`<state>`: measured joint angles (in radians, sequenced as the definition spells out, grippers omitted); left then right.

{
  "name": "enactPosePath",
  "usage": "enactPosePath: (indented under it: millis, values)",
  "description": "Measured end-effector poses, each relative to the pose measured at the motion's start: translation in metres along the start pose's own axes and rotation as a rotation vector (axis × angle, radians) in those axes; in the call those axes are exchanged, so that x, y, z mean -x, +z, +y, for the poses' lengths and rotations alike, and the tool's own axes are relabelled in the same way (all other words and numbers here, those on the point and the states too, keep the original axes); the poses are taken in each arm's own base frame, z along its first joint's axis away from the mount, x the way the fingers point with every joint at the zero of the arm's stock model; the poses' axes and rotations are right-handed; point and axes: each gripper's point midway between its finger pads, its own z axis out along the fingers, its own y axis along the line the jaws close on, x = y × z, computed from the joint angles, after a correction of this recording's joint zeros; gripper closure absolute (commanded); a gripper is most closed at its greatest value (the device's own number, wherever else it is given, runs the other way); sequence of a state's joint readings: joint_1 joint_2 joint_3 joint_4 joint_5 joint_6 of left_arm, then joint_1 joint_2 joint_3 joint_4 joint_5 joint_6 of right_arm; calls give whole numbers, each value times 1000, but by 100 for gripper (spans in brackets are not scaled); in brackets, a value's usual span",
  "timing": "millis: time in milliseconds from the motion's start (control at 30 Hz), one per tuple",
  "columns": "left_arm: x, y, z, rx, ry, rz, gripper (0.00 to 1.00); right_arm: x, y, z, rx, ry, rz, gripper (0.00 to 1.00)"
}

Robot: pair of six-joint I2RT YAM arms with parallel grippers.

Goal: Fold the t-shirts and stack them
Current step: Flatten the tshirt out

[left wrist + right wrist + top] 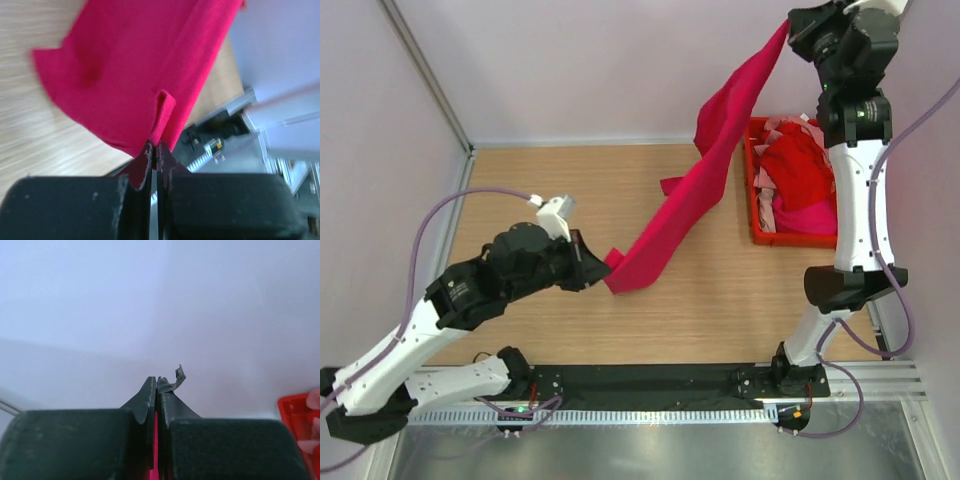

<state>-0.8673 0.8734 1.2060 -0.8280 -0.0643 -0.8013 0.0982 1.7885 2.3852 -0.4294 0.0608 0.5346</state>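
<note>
To the left in the top view and down, I will bring my right gripper over the bare far tabletop and release the shirt, since wood there lies clear.
A crimson-magenta t-shirt [690, 195] hangs stretched in the air between my two grippers, from high at the back right down toward mid table. My right gripper [798, 28] is shut on its upper end, raised high above the bin; a strip of the cloth shows between its closed jaws in the right wrist view [155, 440]. My left gripper [600, 268] is shut on the shirt's lower edge well above the table; the left wrist view shows the cloth [140, 65] pinched at its tips [155, 150]. More red and pale pink shirts [800, 170] lie heaped in the bin.
A rigid red plastic bin [757, 215] stands at the table's right side, under the right arm. Pale walls close in the back and left. A black rail with the arm bases runs along the near edge [650, 380].
</note>
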Motion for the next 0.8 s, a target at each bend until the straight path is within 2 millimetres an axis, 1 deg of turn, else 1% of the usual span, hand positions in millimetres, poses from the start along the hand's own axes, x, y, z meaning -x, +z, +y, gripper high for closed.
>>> enactPosePath:
  millis: [33,67,100,167,200,233,267,300,333,367,400,467,500,533,567,600,633,667,700,733,767,800]
  values:
    - [-9,0,-15,-34,22,28,100,10,1,-1,11,21,-25,99]
    - [-17,0,-29,-60,39,56,100,17,1,3,31,46,-44,99]
    - [-28,3,-41,-78,59,86,100,20,1,11,63,79,-56,99]
    - [-47,8,-56,-88,87,133,100,20,2,38,153,154,-62,99]
    - [-58,14,-60,-74,98,156,100,15,4,54,199,190,-54,99]
    - [-71,23,-60,-44,105,182,100,5,6,72,250,222,-33,99]
    - [-78,28,-57,-19,105,191,93,-8,7,92,303,251,-5,99]
    - [-85,33,-50,12,103,193,91,-26,9,113,353,283,35,99]
    - [-92,35,-41,46,91,195,86,-45,9,129,392,305,77,99]
    - [-96,35,-30,81,73,190,73,-72,8,149,437,333,143,99]
    - [-99,34,-22,105,57,182,64,-105,5,166,469,359,223,99]
    - [-99,25,0,147,5,148,55,-176,-7,192,507,396,396,99]
    - [-96,16,9,155,-30,122,53,-213,-17,202,517,405,489,99]
    - [-92,9,14,156,-54,102,50,-250,-28,209,518,407,584,99]
    - [-86,-1,20,155,-80,77,43,-286,-42,218,528,406,681,99]
    - [-81,-10,25,153,-102,54,35,-329,-58,223,532,399,796,99]
    - [-76,-17,29,154,-124,35,35,-344,-69,230,543,397,838,99]
    - [-70,-27,34,165,-141,15,28,-376,-89,236,551,384,933,97]
    - [-63,-34,37,173,-151,-3,25,-405,-107,239,555,370,1020,93]
    - [-58,-41,40,187,-162,-16,22,-430,-127,241,557,358,1108,75]
    - [-53,-46,43,204,-169,-32,19,-452,-145,240,556,345,1191,64]
    - [-47,-50,46,222,-179,-50,18,-473,-166,237,556,326,1272,51]
